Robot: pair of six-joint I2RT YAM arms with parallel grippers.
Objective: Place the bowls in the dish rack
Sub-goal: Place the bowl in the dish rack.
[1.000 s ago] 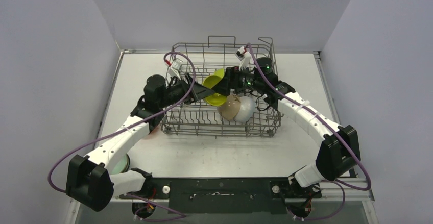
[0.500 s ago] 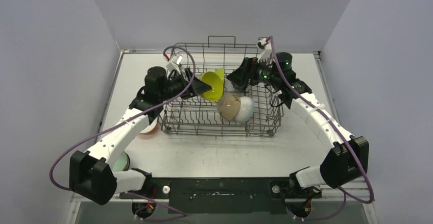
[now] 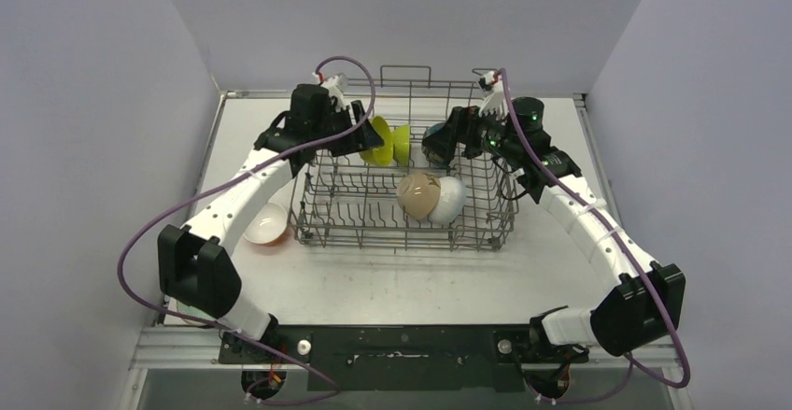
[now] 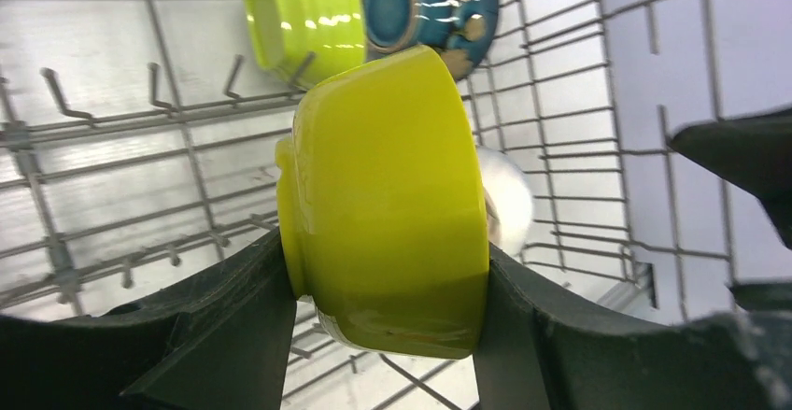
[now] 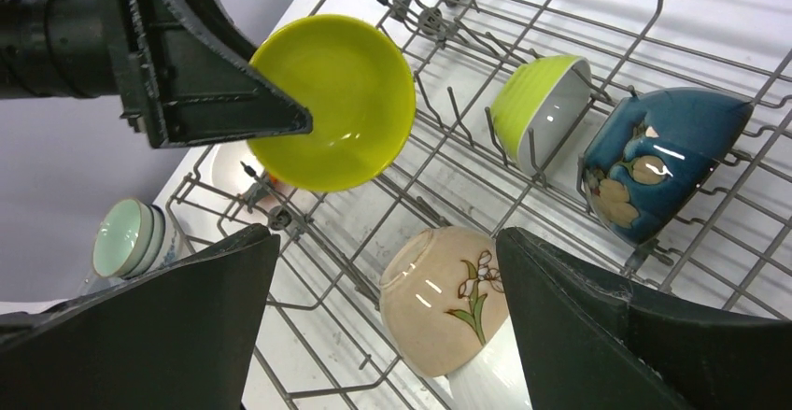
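My left gripper should next turn the yellow bowl (image 4: 383, 148) and lower it onto the dish rack's bare wires (image 4: 230, 76) beside the lime bowl to let go of it, because that spot in the back row is empty.
The grey wire dish rack (image 3: 403, 238) stands mid-table. My left gripper (image 3: 366, 139) hangs over its back left, shut on a yellow bowl (image 4: 383, 148) that sits on edge between the fingers (image 4: 233, 335). In the back row a lime bowl (image 5: 540, 111) and a dark blue bowl (image 5: 665, 162) lean on the tines. A beige flowered bowl (image 3: 417, 195) lies against a white bowl (image 3: 451, 201) at the front right. My right gripper (image 5: 388, 237) hovers open above the back right, holding nothing.
A white bowl (image 3: 266, 224) lies on the table left of the rack. A stack of pale green bowls (image 5: 131, 237) sits on the table beyond the rack's left side. The rack's handle loops (image 3: 406, 74) rise at the back.
The left arm has swung down and back with the yellow bowl, from the rack's left middle to its back row. The right gripper opened wider and drew away to the right.
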